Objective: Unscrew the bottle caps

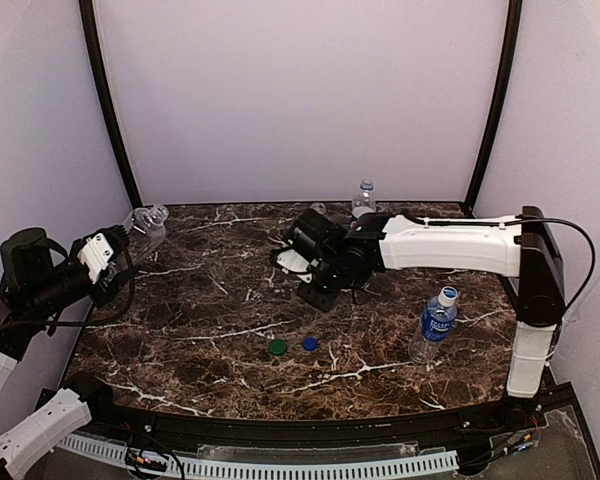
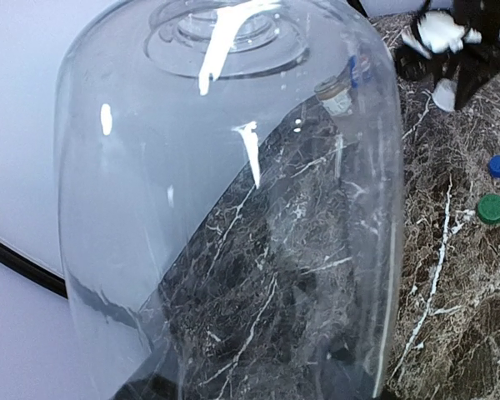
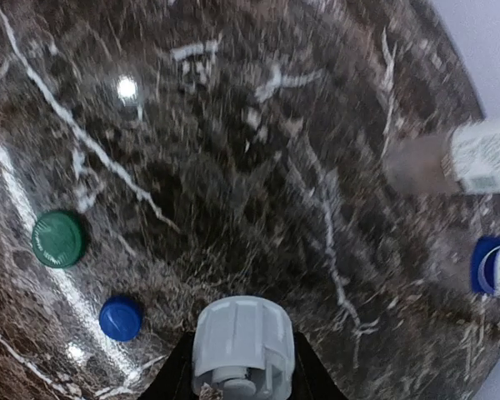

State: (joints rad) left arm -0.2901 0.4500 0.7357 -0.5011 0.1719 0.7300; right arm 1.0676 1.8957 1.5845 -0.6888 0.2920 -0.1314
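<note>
My right gripper has to move down and back toward the base next, to the spot beside the dark blue cap (image 1: pixel 309 343), because the loose caps lie there on the bare marble.
My left gripper (image 1: pixel 128 238) is shut on the plain clear bottle (image 1: pixel 147 221) and holds it tilted above the table's far left edge. That bottle (image 2: pixel 233 208) fills the left wrist view and hides the fingers. My right gripper (image 1: pixel 318 292) is over the table's middle, shut on a white cap (image 3: pixel 243 346). The green cap (image 1: pixel 277 347) and the dark blue cap (image 1: pixel 309 343) lie loose on the marble; they also show in the right wrist view as green (image 3: pixel 58 238) and blue (image 3: pixel 120 318). A blue-label bottle (image 1: pixel 437 322) stands capped at the right.
A clear bottle (image 1: pixel 364 197) stands at the back behind the right arm. The right wrist view shows a jar with a white label (image 3: pixel 475 157) and a blue-labelled bottle (image 3: pixel 494 267) at its right edge. Curtain walls enclose the dark marble table (image 1: pixel 200 310).
</note>
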